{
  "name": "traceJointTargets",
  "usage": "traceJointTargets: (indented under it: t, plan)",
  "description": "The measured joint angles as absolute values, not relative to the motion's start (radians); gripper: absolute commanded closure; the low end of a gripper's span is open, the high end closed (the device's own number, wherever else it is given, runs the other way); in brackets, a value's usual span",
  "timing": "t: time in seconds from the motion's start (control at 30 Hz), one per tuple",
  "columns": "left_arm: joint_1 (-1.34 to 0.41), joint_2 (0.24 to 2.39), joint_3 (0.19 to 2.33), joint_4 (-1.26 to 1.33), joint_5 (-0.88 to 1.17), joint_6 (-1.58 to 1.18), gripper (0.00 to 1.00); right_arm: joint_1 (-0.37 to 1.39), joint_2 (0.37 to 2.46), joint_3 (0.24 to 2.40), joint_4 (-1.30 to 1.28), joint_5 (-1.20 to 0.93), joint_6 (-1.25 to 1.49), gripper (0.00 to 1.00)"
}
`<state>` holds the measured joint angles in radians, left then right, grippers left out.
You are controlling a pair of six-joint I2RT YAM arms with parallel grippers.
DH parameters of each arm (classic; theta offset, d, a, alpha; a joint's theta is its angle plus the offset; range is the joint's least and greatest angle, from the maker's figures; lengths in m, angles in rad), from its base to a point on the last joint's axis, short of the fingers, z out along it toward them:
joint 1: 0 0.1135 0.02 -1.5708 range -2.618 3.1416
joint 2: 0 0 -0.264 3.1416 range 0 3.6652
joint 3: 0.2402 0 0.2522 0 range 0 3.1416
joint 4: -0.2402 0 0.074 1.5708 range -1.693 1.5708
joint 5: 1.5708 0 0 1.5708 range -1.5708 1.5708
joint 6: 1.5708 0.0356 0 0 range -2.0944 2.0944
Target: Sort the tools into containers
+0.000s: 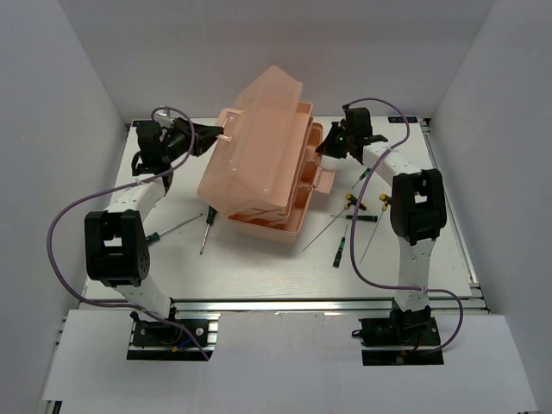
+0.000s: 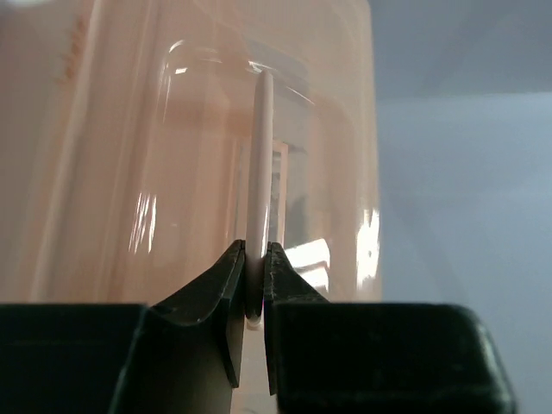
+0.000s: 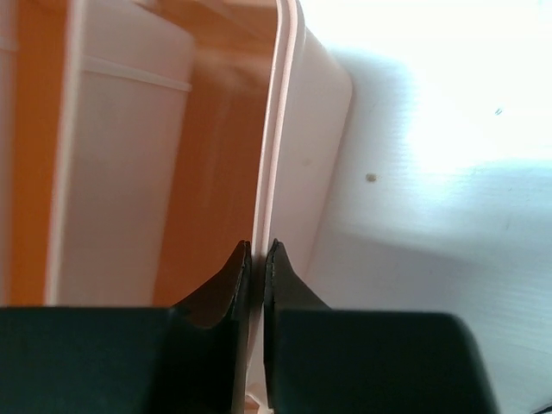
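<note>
My left gripper swings the lid's tab to the left in the top view next, then down toward the table, because the lid stands only partly open.
The salmon-pink toolbox [image 1: 259, 185] stands mid-table with its lid [image 1: 259, 138] tilted up and partly open. My left gripper [image 1: 214, 134] is shut on a thin pale tab at the lid's left edge; the left wrist view shows the jaws [image 2: 255, 259] clamped on that tab [image 2: 260, 164]. My right gripper [image 1: 330, 143] is shut on the box's right rim; in the right wrist view the jaws [image 3: 258, 254] pinch the rim [image 3: 278, 121]. Two screwdrivers [image 1: 205, 229] lie left of the box. Several screwdrivers [image 1: 340, 248] lie to its right.
The front latch flap [image 1: 323, 180] sticks out on the box's right side. The yellow-black T-handled drivers [image 1: 349, 201] lie close to the right arm's elbow [image 1: 416, 205]. White walls enclose the table on three sides.
</note>
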<state>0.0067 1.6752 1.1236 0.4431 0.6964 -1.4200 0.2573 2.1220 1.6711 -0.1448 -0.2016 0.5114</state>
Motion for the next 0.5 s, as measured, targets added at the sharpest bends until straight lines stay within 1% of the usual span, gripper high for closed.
traceJointTargets:
  t: [0.13,0.23,0.5]
  plan:
    - [0.038,1.671,1.237,0.226,0.630,-1.244,1.00,0.237,2.138,1.695,-0.146,-0.192,0.506,1.00]
    - [0.052,1.670,1.276,0.109,0.567,-1.136,1.00,0.213,2.140,1.697,-0.141,-0.191,0.493,1.00]
    - [0.058,1.697,1.316,-0.069,0.443,-0.958,1.00,0.174,2.140,1.696,-0.131,-0.191,0.457,1.00]
